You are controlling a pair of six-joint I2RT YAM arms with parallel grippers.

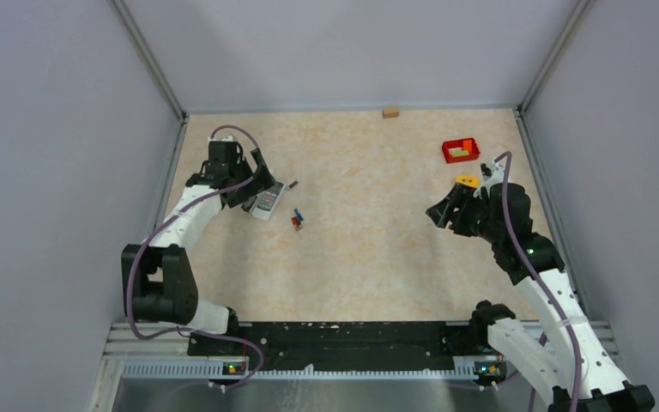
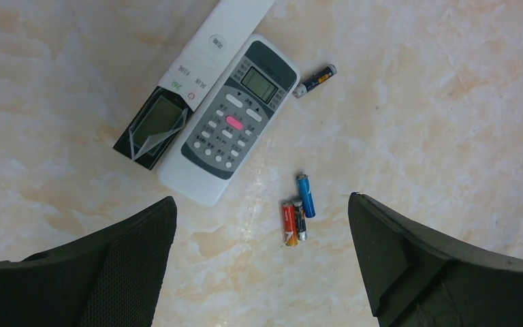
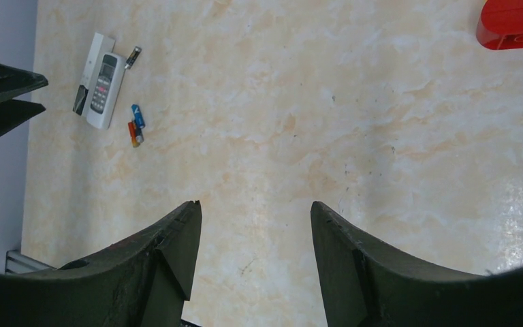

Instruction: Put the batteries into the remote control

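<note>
The remote control (image 2: 235,122) lies below my open left gripper. The gripper's fingers next lower to the right in the top view, astride the remote control's pink button, and close.
The remote control (image 2: 235,122) lies face up on the marbled table, white with a dark screen and grey buttons. Three batteries lie just right of its lower end: a blue one (image 2: 306,195), a red one (image 2: 289,223) and a dark one (image 2: 300,219) touching the red. Another dark battery (image 2: 315,80) rests near the remote's top. My left gripper (image 2: 261,197) hovers open above them, holding nothing. From above, the remote (image 1: 268,200) and batteries (image 1: 297,220) sit right of the left gripper (image 1: 253,182). My right gripper (image 3: 255,211) hangs open and empty far to the right (image 1: 442,210).
A longer white bar (image 2: 204,54) with a small label lies against the remote's left side, a dark glassy panel (image 2: 151,126) at its lower end. A red tray (image 1: 461,150) and a yellow disc (image 1: 467,180) sit at the right, and a small wooden block (image 1: 389,112) near the middle of the back edge. Grey walls enclose the table.
</note>
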